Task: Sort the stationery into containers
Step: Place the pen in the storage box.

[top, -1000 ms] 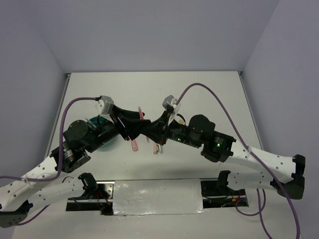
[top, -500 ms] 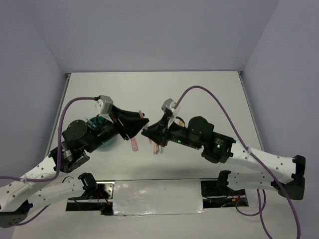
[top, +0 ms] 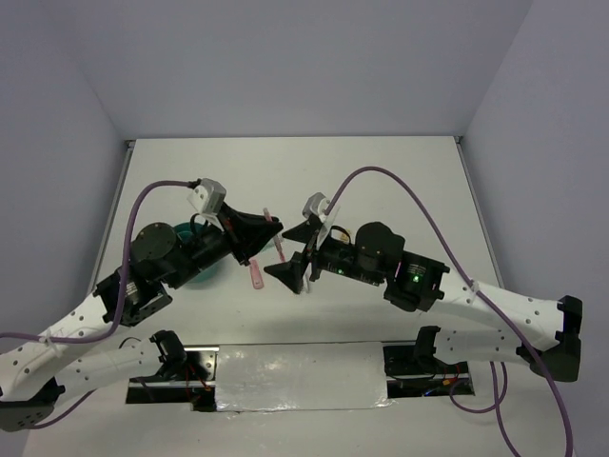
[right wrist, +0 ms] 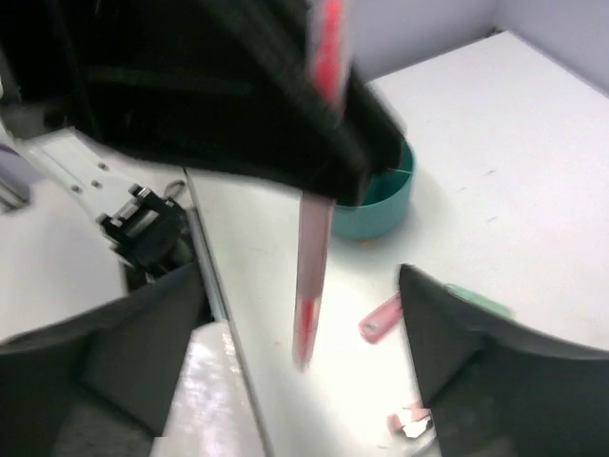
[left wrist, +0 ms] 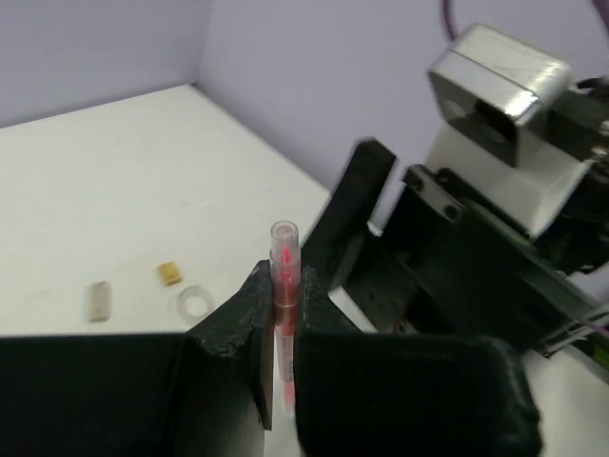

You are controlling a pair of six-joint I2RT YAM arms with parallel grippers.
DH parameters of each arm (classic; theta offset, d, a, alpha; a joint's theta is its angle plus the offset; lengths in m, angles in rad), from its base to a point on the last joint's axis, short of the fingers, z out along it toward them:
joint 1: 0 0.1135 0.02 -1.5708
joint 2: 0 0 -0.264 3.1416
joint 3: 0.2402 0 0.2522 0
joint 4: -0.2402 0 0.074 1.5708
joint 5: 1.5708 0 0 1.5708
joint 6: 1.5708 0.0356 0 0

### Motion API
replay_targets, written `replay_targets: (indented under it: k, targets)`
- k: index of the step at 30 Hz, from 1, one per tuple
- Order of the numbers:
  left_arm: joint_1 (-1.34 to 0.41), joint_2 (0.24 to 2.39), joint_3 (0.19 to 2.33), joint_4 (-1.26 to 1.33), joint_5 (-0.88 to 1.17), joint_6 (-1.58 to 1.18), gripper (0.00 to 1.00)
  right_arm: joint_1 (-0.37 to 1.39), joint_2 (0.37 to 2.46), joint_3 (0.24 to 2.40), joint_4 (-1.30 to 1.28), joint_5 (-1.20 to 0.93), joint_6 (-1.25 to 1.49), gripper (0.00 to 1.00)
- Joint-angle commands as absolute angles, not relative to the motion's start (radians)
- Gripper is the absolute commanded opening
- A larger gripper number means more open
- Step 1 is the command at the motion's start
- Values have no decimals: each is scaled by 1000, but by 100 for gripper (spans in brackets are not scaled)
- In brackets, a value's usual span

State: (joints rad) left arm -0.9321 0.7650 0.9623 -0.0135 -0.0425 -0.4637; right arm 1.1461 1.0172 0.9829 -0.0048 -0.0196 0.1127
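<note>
My left gripper should swing over the teal organizer, which is below it and to its left in the top view, then lower the pen inside and release.
My left gripper is shut on the thin pink pen and holds it above the table. In the right wrist view the pen hangs down out of the left gripper's black jaws between my right gripper's fingers without touching them. My right gripper is open, just to the right of the pen. The teal organizer sits under the left arm. A pink stick, a pink-white clip and the edge of a mint-green tube lie on the table.
A grey block, a tan nub and a clear tape ring lie on the white table beyond the left gripper. The right arm's wrist camera stands close to the pen. A taped metal strip runs along the near edge.
The left gripper has shut on the thin pink pen. The right gripper has opened, let go of it and stayed close beside it.
</note>
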Motion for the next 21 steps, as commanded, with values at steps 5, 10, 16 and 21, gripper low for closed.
replay_targets:
  k: [5, 10, 16, 21]
  targets:
    - [-933, 785, 1045, -178, -628, -336, 0, 1144, 908, 881, -32, 85, 49, 100]
    - [-824, 796, 901, 4, -1035, -224, 0, 1140, 766, 752, -28, 158, 71, 100]
    - [-487, 851, 812, 90, -997, -294, 0, 1140, 666, 667, -72, 158, 95, 100]
    - [-456, 877, 773, 77, -1098, -394, 0, 1140, 623, 626, -83, 166, 104, 100]
